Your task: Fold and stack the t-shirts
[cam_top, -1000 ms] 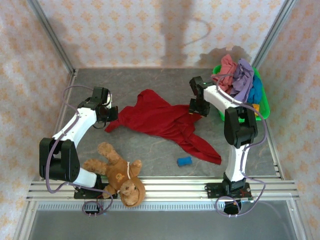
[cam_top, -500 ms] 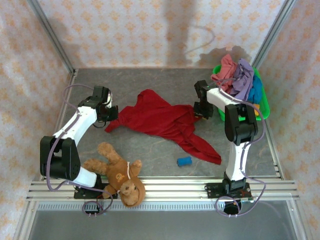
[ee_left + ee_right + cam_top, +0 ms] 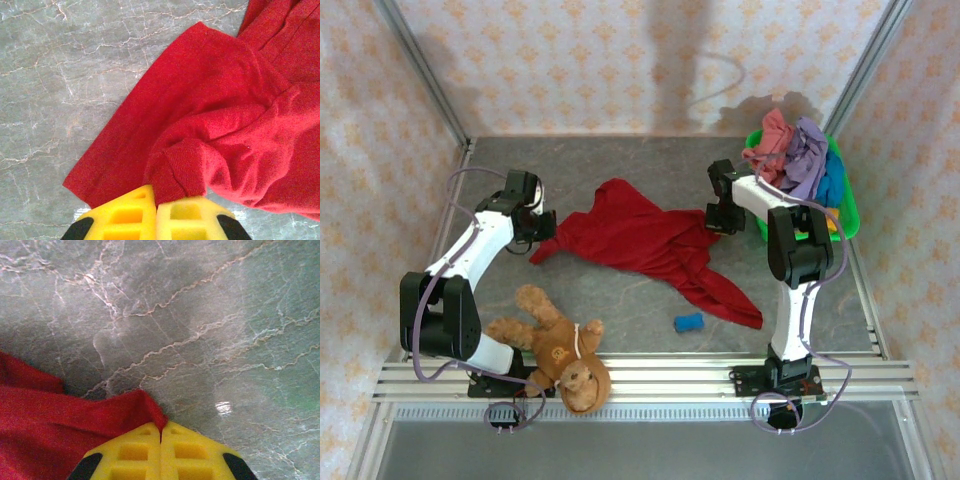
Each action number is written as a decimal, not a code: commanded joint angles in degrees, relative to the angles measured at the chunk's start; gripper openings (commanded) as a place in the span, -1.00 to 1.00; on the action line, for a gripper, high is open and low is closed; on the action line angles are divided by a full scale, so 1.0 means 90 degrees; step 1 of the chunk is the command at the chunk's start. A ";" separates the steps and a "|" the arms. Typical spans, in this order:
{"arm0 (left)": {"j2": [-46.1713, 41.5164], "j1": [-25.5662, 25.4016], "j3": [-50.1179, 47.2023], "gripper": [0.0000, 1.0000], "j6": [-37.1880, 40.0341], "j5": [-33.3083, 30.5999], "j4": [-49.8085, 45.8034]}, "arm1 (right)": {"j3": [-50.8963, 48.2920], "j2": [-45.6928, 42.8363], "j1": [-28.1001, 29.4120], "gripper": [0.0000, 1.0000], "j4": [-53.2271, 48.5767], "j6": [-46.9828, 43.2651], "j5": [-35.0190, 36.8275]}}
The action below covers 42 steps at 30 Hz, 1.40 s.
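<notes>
The shirt lies crumpled, so next my left gripper will carry the bunched fold up and slightly outward, then release it while still high above the tabletop [image 3: 558,190] so the shirt comes down more spread out.
A dark red t-shirt [image 3: 645,240] lies crumpled and stretched across the middle of the grey table. My left gripper [image 3: 542,228] is at its left end, shut on a bunched fold of the red cloth [image 3: 180,172] beside a sleeve. My right gripper [image 3: 714,220] is at the shirt's right edge, shut on a corner of the red cloth [image 3: 147,407]. More t-shirts, pink [image 3: 772,135], lavender [image 3: 805,155] and blue [image 3: 833,180], are heaped in the green basket [image 3: 847,215] at the right.
A brown teddy bear [image 3: 560,348] lies at the near left by the rail. A small blue object [image 3: 689,322] sits near the shirt's lower tip. Patterned walls close in the table on three sides.
My right gripper has moved a little to the right at the shirt's edge and closed on the cloth corner. The left gripper has kept its hold.
</notes>
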 commanded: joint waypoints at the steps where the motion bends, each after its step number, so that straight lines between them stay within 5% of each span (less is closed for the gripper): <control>1: 0.0382 0.0001 0.1039 -1.00 0.0230 0.0026 -0.0315 | 0.0517 -0.0584 -0.0019 -1.00 -0.0372 -0.0159 0.0010; 10: 0.1373 0.0134 0.5231 -1.00 0.0605 -0.0920 -0.1863 | 0.4881 -0.0923 -0.0013 -1.00 -0.2306 -0.0605 0.0401; 14: 0.0601 0.0139 0.5193 -1.00 0.0675 -0.1825 -0.1383 | 0.5967 -0.1355 -0.0012 -1.00 -0.2795 -0.0666 0.0671; 17: -0.0397 0.0237 0.3938 -1.00 0.0655 -0.2211 -0.0552 | 0.5084 -0.2284 -0.0008 -1.00 -0.2523 -0.0693 0.0886; 21: -0.1109 0.0295 0.2347 -1.00 0.0463 -0.1865 -0.0496 | 0.2579 -0.3857 -0.0008 -1.00 -0.1830 -0.0354 0.1127; 25: -0.1371 0.0145 0.1206 0.43 -0.0261 -0.0922 -0.1179 | -0.0303 -0.5206 -0.0001 -1.00 -0.1547 0.0795 0.0331; 27: -0.1631 -0.0053 0.0563 0.61 -0.0358 -0.1010 -0.1092 | -0.1241 -0.5560 0.0026 -1.00 -0.1479 0.1210 -0.0135; 35: -0.1263 0.0012 0.0665 0.69 -0.0506 -0.1397 -0.1793 | -0.1984 -0.5725 0.0049 -1.00 -0.1016 0.1353 -0.0054; 42: 0.0096 0.0031 0.0867 0.57 -0.0373 0.0051 -0.1806 | -0.1938 -0.5418 0.0039 -1.00 -0.0570 0.1270 -0.0231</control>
